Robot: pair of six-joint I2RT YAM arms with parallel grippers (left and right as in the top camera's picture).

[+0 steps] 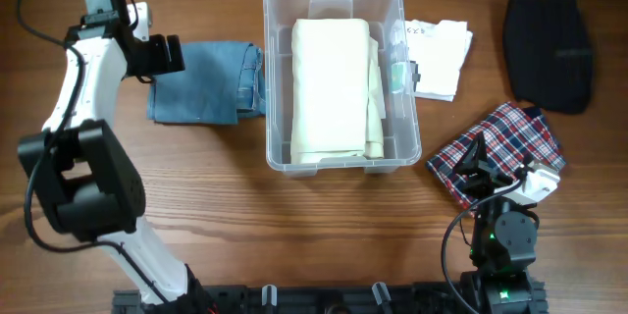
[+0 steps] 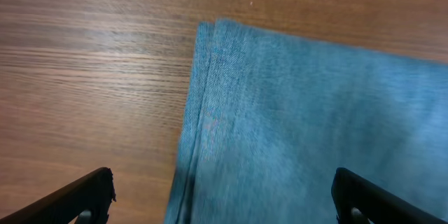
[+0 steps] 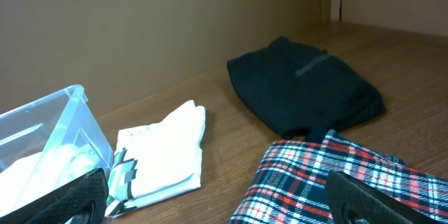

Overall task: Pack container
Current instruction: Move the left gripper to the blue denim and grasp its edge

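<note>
My left gripper should move straight down onto the denim's edge farthest from the container next. Its open fingers are already on either side of that edge.
The clear plastic container (image 1: 275, 78) stands at the table's centre with a folded cream garment (image 1: 332, 83) inside; its corner shows in the right wrist view (image 3: 66, 112). A folded blue denim garment (image 1: 201, 81) lies left of the container, touching it. My left gripper (image 1: 169, 55) is open above the denim's left edge (image 2: 294, 112), fingers apart, holding nothing. My right gripper (image 1: 483, 162) is open and empty over a folded red-and-navy plaid garment (image 1: 496, 152), which also shows in the right wrist view (image 3: 336, 182).
A folded white garment (image 1: 439, 57) with a patterned edge lies right of the container, also in the right wrist view (image 3: 164, 150). A folded black garment (image 1: 548, 51) lies at the far right, also in the right wrist view (image 3: 304, 87).
</note>
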